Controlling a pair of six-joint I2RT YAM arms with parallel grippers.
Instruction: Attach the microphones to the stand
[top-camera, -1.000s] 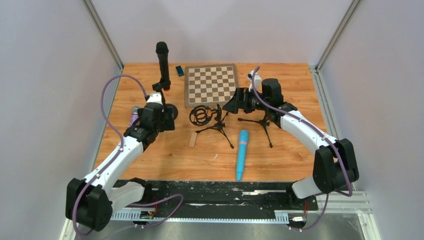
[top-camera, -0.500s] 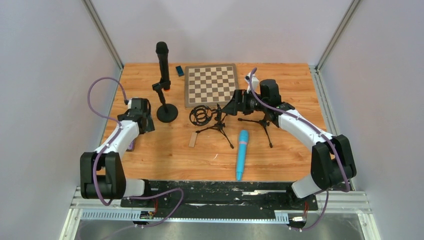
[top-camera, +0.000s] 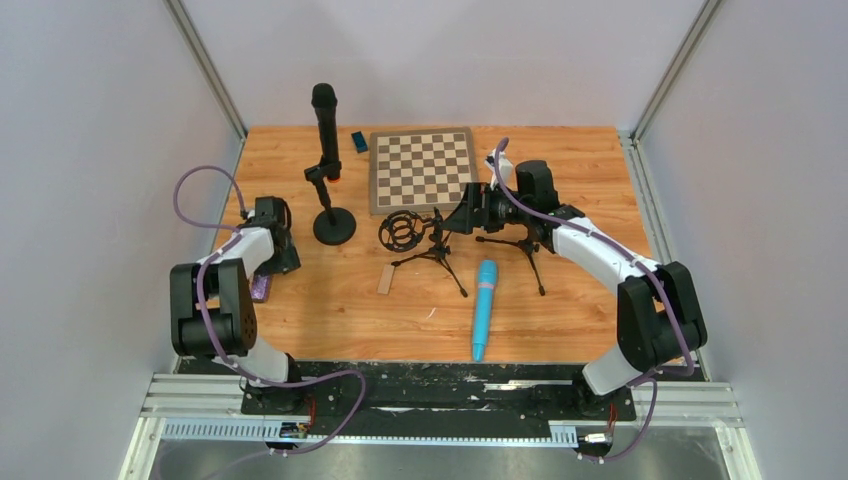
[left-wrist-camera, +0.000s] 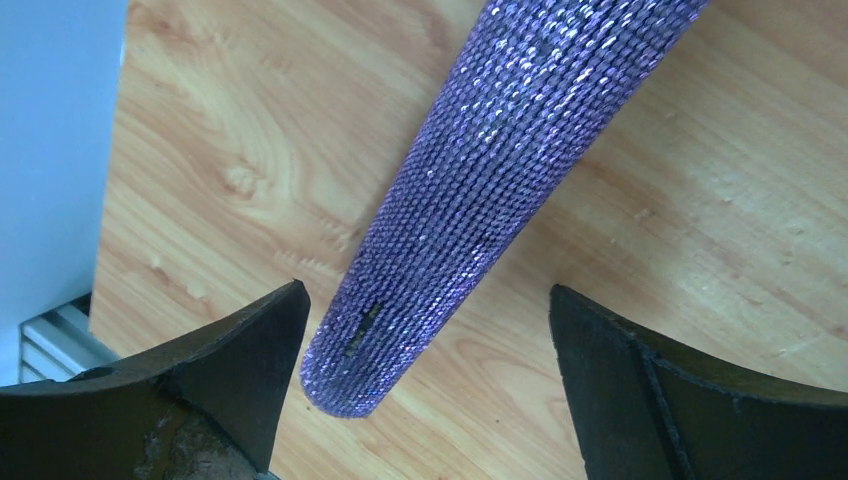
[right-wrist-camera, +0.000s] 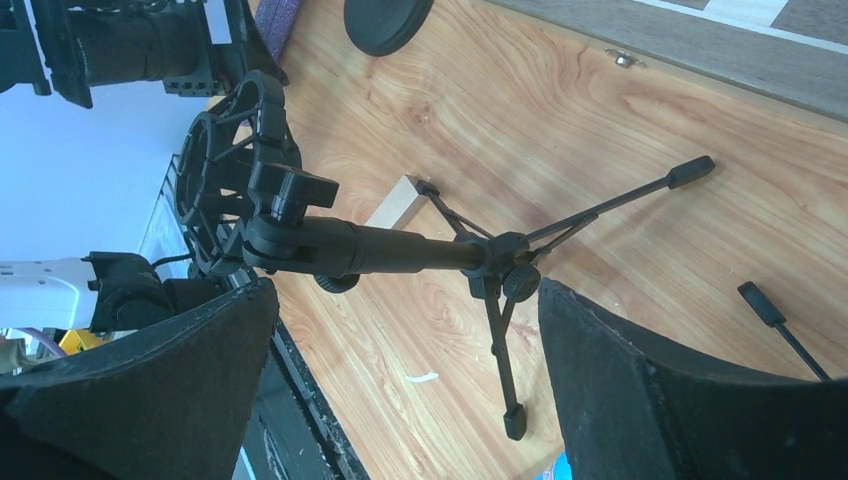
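Observation:
My open fingers straddle the purple microphone (left-wrist-camera: 500, 170) only near its tail end, so my left gripper eases slightly outward along the microphone's handle (left-wrist-camera: 415, 265) next and closes there.
The purple microphone (left-wrist-camera: 500, 170) lies flat on the table at the left edge; only its tail (top-camera: 261, 288) shows from above. My left gripper (top-camera: 276, 262) hovers over it, open, one finger on each side of its tail end (left-wrist-camera: 428, 295), not touching. The black microphone (top-camera: 324, 125) stands upright in the round-base stand (top-camera: 333, 225). The light blue microphone (top-camera: 484, 305) lies at centre front. My right gripper (top-camera: 463, 214) is open and empty just right of the tripod stand with a shock mount (top-camera: 408, 232), and that stand (right-wrist-camera: 400, 245) lies ahead of the fingers (right-wrist-camera: 405, 290).
A second black tripod (top-camera: 526, 246) stands under my right wrist. A chessboard (top-camera: 422, 170) lies at the back centre, with a small blue object (top-camera: 359, 141) beside it. A small wooden block (top-camera: 386, 279) lies near the tripod legs. The table's left edge (left-wrist-camera: 105, 200) is close to the purple microphone.
My left arm has drawn back from the round-base stand to the table's left edge and now hangs over the purple microphone. My right gripper has shifted slightly left towards the shock-mount stand.

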